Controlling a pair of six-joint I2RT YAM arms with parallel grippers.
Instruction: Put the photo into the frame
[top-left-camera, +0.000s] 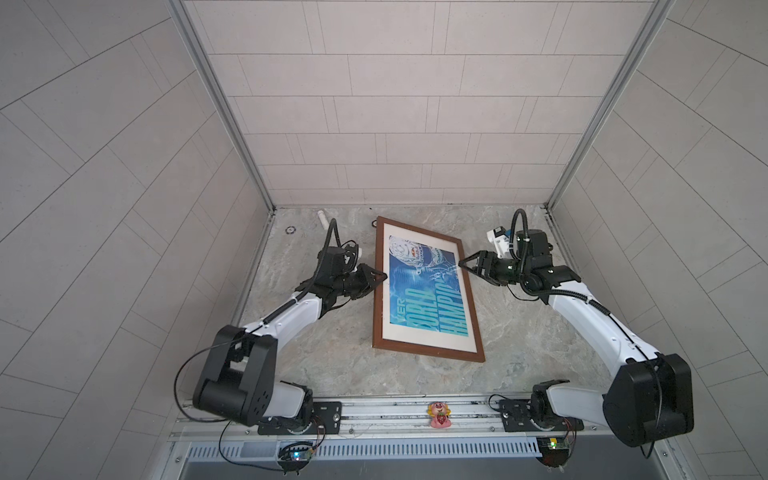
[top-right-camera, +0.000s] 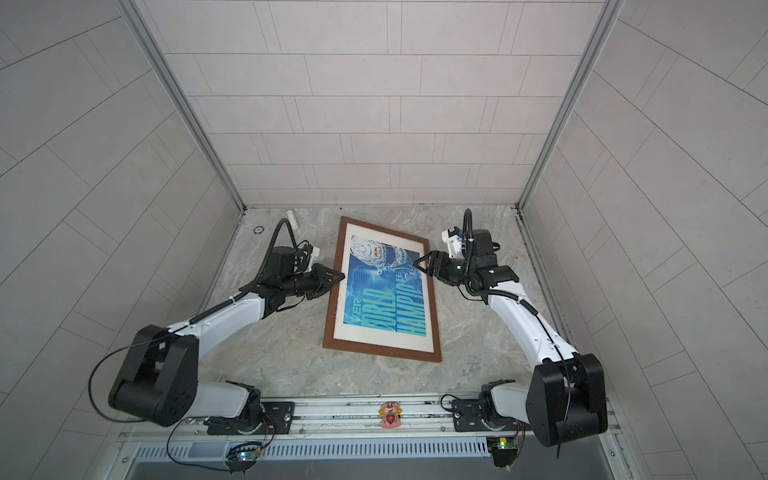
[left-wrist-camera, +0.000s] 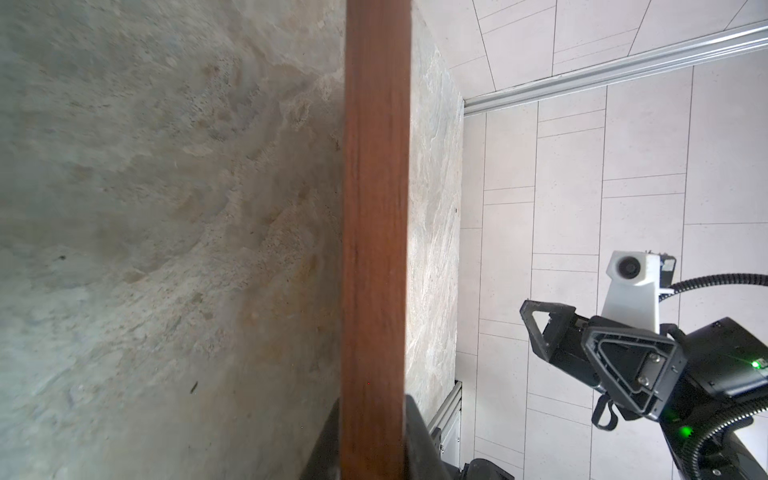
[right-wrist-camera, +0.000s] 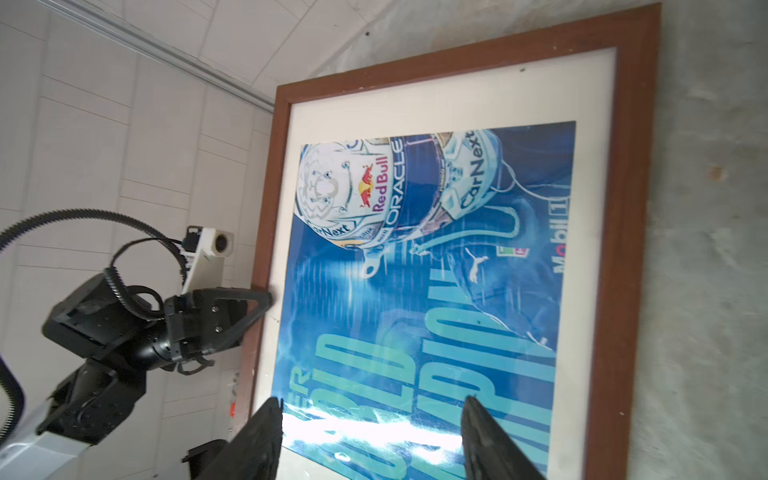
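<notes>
My left gripper lowers the raised bar down toward the marble tabletop beneath it next and releases it there, since that side stands above the table.
The frame (top-left-camera: 428, 350) (top-right-camera: 381, 351) of dark brown wood lies askew mid-table, its left side seemingly raised. Behind a cream-white mat, the blue photo (top-left-camera: 424, 291) (top-right-camera: 384, 291) (right-wrist-camera: 415, 291) with the white helmet and teal letters sits inside it. My left gripper (top-left-camera: 382, 276) (top-right-camera: 341, 276) (left-wrist-camera: 372, 405) is shut on the frame's left rail (left-wrist-camera: 374, 208), one jaw on each face of the wood. My right gripper (top-left-camera: 463, 264) (top-right-camera: 417, 262) (right-wrist-camera: 372, 401) hovers open over the photo near the frame's right rail (right-wrist-camera: 623, 249), holding nothing.
A white tube (top-left-camera: 322, 216) and a small dark ring (top-left-camera: 290, 229) lie at the back left of the marble table. A pink toy (top-left-camera: 439, 413) sits on the front rail between the arm bases. Tiled walls close in three sides.
</notes>
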